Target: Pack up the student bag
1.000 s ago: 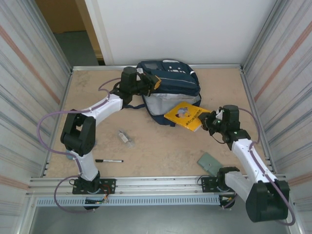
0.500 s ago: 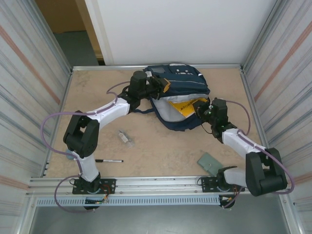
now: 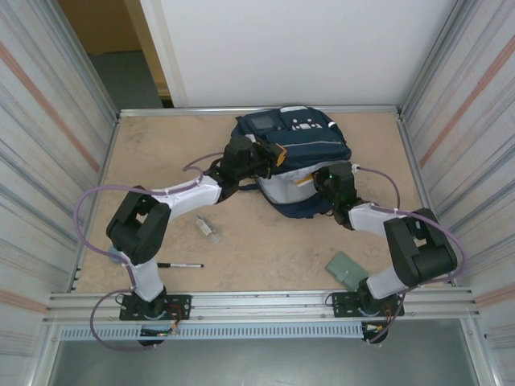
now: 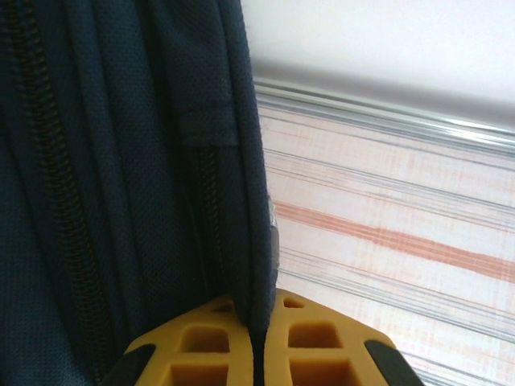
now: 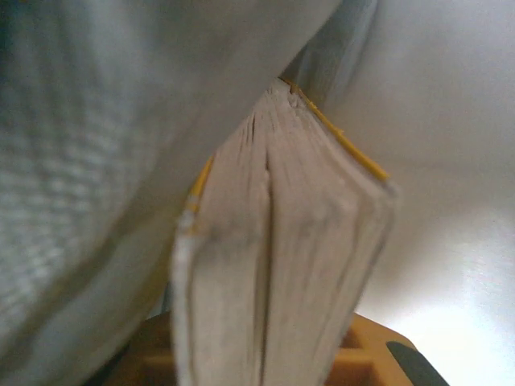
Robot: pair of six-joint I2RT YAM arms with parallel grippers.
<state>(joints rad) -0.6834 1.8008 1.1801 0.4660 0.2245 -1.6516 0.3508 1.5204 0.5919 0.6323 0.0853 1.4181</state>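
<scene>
The robot's right gripper will next push outward into the grey-lined inside of the bag and let go of the yellow book (image 3: 303, 181), which still shows at the bag's opening.
The student bag (image 3: 302, 141), navy blue with a pale grey lining, lies at the back middle of the table with its mouth facing me. My left gripper (image 3: 276, 154) is shut on the bag's upper opening edge; in the left wrist view the navy fabric (image 4: 161, 161) runs down between the yellow fingers (image 4: 322, 346). My right gripper (image 3: 328, 178) is shut on a yellow book (image 3: 303, 181) that is almost wholly inside the mouth. In the right wrist view the book's page edges (image 5: 282, 257) stand between the jaws, with the grey lining (image 5: 96, 145) around them.
A black pen (image 3: 180, 264) lies near the left arm's base. A small clear object (image 3: 206, 226) sits left of centre, and a flat grey-green piece (image 3: 348, 269) lies front right. Pale walls with printed stripes close in both sides; a white wall stands behind the bag.
The right gripper carried the yellow book from above the table in front of the bag down into its mouth. The left gripper, still on the bag's edge, shifted right and the bag moved with it.
</scene>
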